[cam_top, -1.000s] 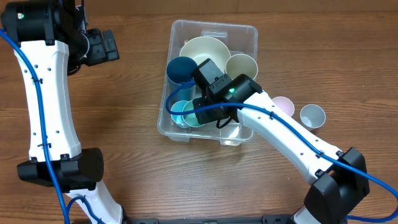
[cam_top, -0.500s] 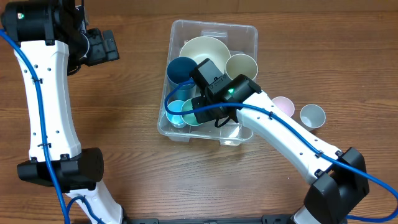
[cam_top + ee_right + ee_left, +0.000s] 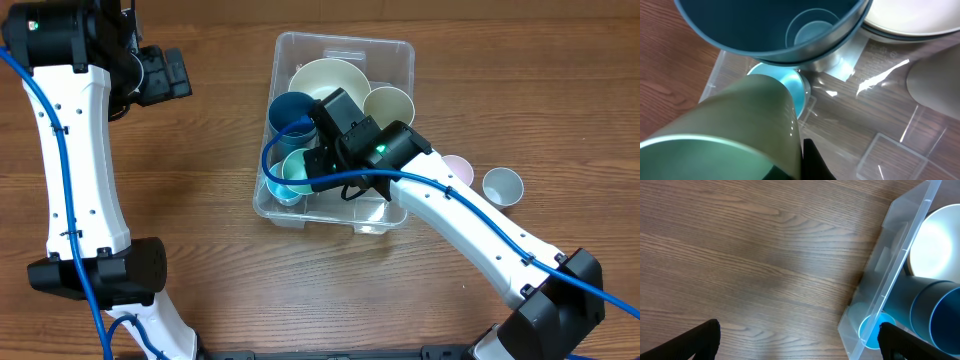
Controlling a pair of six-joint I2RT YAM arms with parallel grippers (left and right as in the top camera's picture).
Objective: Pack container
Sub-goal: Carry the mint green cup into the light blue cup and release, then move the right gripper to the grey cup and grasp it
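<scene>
My right gripper moves the green cup, hanging off-centre above the light blue cup, toward the light blue cup's opening (image 3: 282,186) and down next, then opens.
The clear plastic container (image 3: 345,40) sits at the middle back of the table. It holds a large cream bowl (image 3: 328,80), a cream cup (image 3: 388,104), a dark blue cup (image 3: 291,112) and a light blue cup (image 3: 280,188). My right gripper (image 3: 318,160) is inside the container, shut on the rim of a green cup (image 3: 300,170). In the right wrist view the green cup (image 3: 730,135) fills the lower left, one black finger (image 3: 812,160) pressed against its wall. My left gripper (image 3: 165,75) stands open over bare table left of the container, nothing between its fingers (image 3: 695,340).
A pink cup (image 3: 457,168) and a grey-blue cup (image 3: 502,185) stand on the table right of the container. The container's left wall (image 3: 890,275) shows at the right of the left wrist view, with wood table beside it.
The right gripper has shifted slightly toward the back of the container with the green cup still in it. The left arm has not moved.
</scene>
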